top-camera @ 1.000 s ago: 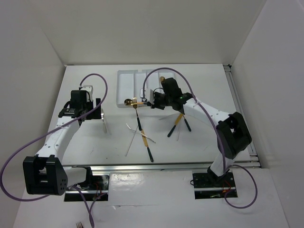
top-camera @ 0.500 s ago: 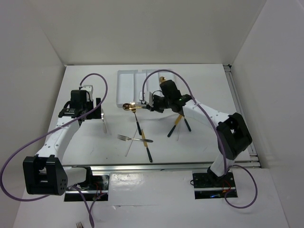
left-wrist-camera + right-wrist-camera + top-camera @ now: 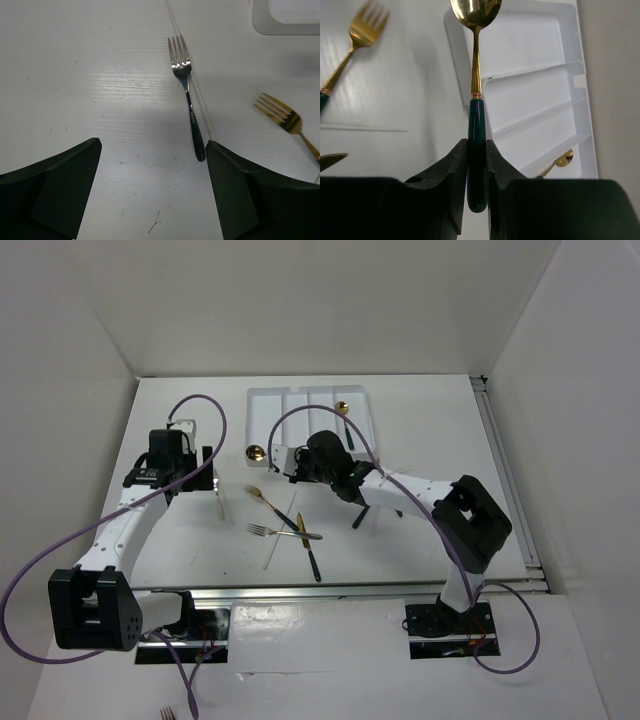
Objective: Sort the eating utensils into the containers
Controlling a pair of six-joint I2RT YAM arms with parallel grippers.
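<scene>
Another gold spoon lies in the tray's end slot (image 3: 351,423) (image 3: 564,163). My right gripper will next swing outward and to the right in the overhead view, then turn and lower over that slot.
My right gripper (image 3: 288,459) is shut on the dark green handle of a gold spoon (image 3: 255,452), held over the white organiser tray's front left corner. In the right wrist view the spoon (image 3: 476,75) points out from the gripper (image 3: 476,150) over the tray's (image 3: 535,60) corner. A second gold spoon (image 3: 343,408) lies in a right slot. My left gripper (image 3: 207,478) is open and empty over bare table; in its wrist view (image 3: 152,165) a silver fork (image 3: 187,100) lies ahead, beside a thin chopstick (image 3: 202,107).
A gold fork (image 3: 257,493), a silver fork (image 3: 268,531), a dark-handled knife (image 3: 308,545) and a chopstick (image 3: 271,556) lie crossed at the table's middle front. More dark-handled utensils (image 3: 360,516) lie under the right arm. White walls enclose the table.
My right gripper has swung left along the tray's front edge with the gold spoon, uncovering the slots. A silver fork and a gold fork now show flat on the table. The left arm has not moved.
</scene>
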